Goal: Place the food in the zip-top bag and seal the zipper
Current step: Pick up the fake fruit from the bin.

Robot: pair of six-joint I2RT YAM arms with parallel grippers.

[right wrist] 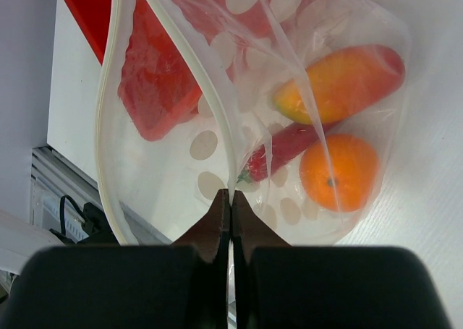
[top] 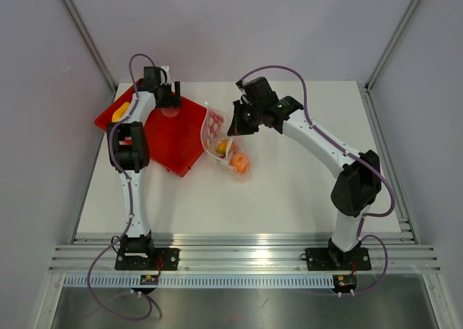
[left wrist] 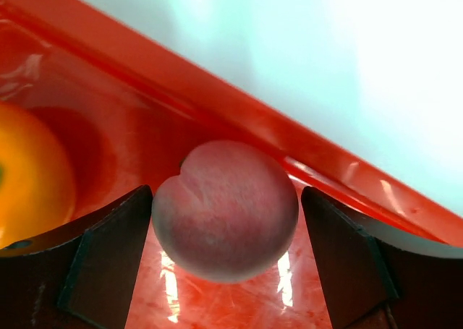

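Observation:
The yellow-orange piece crowds one finger beside the pale pink peach [top: 170,111] [left wrist: 226,212], so my left gripper will next shift toward the bag, then lower around the peach and close.
In the left wrist view my left gripper [left wrist: 228,199] is open around the pale pink ball [left wrist: 226,210], which lies in the red tray [left wrist: 217,101]. The left finger [left wrist: 108,264] is at one side of the ball and the right finger [left wrist: 354,264] is at the other. A yellow-orange piece [left wrist: 29,177] lies to the left. My right gripper [right wrist: 230,195] is shut on the zipper strip [right wrist: 210,90] of the zip-top bag [right wrist: 166,170], holding the mouth open. Inside are a yellow-orange oval [right wrist: 340,83], a red piece [right wrist: 289,148] and an orange ball [right wrist: 338,171]. From above, the bag [top: 215,130] sits right of the tray.
The red tray [top: 181,137] lies at the back left of the white table, with a yellow-orange piece [top: 121,112] at its left end. Grey walls and metal posts enclose the table. A metal rail [top: 239,257] runs along the near edge.

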